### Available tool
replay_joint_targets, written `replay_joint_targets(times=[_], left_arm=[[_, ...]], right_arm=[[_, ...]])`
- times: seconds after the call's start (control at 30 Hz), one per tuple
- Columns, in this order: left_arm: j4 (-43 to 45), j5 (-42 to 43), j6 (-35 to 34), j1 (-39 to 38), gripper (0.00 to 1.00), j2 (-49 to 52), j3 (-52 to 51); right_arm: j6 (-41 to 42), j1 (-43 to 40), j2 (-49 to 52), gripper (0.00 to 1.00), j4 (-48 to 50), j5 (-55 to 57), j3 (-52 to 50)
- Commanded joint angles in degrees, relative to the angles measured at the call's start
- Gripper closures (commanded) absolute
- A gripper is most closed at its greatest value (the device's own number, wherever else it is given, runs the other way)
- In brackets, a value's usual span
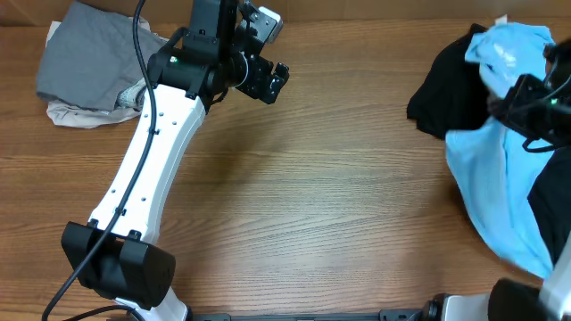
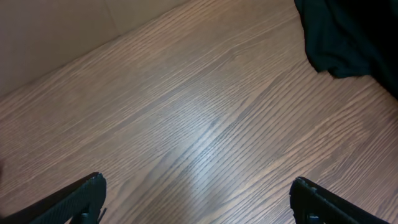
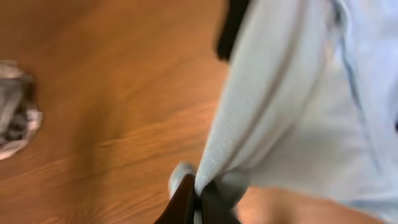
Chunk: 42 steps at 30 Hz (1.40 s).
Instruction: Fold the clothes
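I will next pull the bunched fabric in my right gripper back and down to spread it, then release, as the light-blue T-shirt's near part lies there.
A light-blue T-shirt (image 1: 495,196) lies bunched at the right edge of the table, partly over a black garment (image 1: 446,89). My right gripper (image 1: 510,105) is over this pile. In the right wrist view it (image 3: 199,194) is shut on a ribbed edge of the light-blue T-shirt (image 3: 292,106), which hangs stretched up from the jaws. My left gripper (image 1: 278,83) hovers at the top centre of the table, open and holding nothing. In the left wrist view its fingers (image 2: 81,200) stand wide apart over bare wood, with the black garment (image 2: 348,37) at top right.
A pile of grey and whitish clothes (image 1: 89,62) lies at the table's back left corner and shows as a blurred patch of grey cloth (image 3: 15,115) in the right wrist view. The white left arm (image 1: 152,160) crosses the left part of the wooden table (image 1: 321,205).
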Motion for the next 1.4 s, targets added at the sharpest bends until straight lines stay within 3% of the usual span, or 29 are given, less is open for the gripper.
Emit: replay_joint_targets(times=[0.0,0.4,0.7,0.77,0.97,1.03,1.13,1.37], left_arm=[[0.1,0.9,-0.2,-0.3,0.01,0.1,1.3],[-0.4,13.4,4.9,-2.2,0.0,2.4,1.2],[1.5,15.3,6.3,-8.8,0.0,10.6,1.2],[1.4,15.4,6.3,-10.9,0.0,12.1,1.2],[2.2,15.1,6.3,-15.9,0.0,12.5,1.2],[3.0,14.9,6.3,-16.5,0.0,12.5,1.2],[3.8,14.7,6.3,-16.4,0.0,12.5,1.2],[6.4,11.8,6.2,-16.1,0.0,12.5,1.2]], right_arm=[[-0.2,4.1,-7.7,0.96,-0.2,-3.6,5.3],[1.2,14.1,-24.4,0.96,-0.3,-5.0,1.3],[1.3,14.1,-26.3,0.96,-0.2,-0.9,-6.9],[3.0,14.0,-26.3,0.96,-0.2,4.5,-9.2],[19.8,13.7,-26.3,0.96,-0.2,28.6,-10.2],[24.1,12.1,-26.3,0.96,-0.2,36.0,-10.2],[24.1,5.8,-26.3,0.96,-0.2,35.8,-12.6],[19.2,-5.6,-26.3,0.96,0.7,23.2,-31.6]])
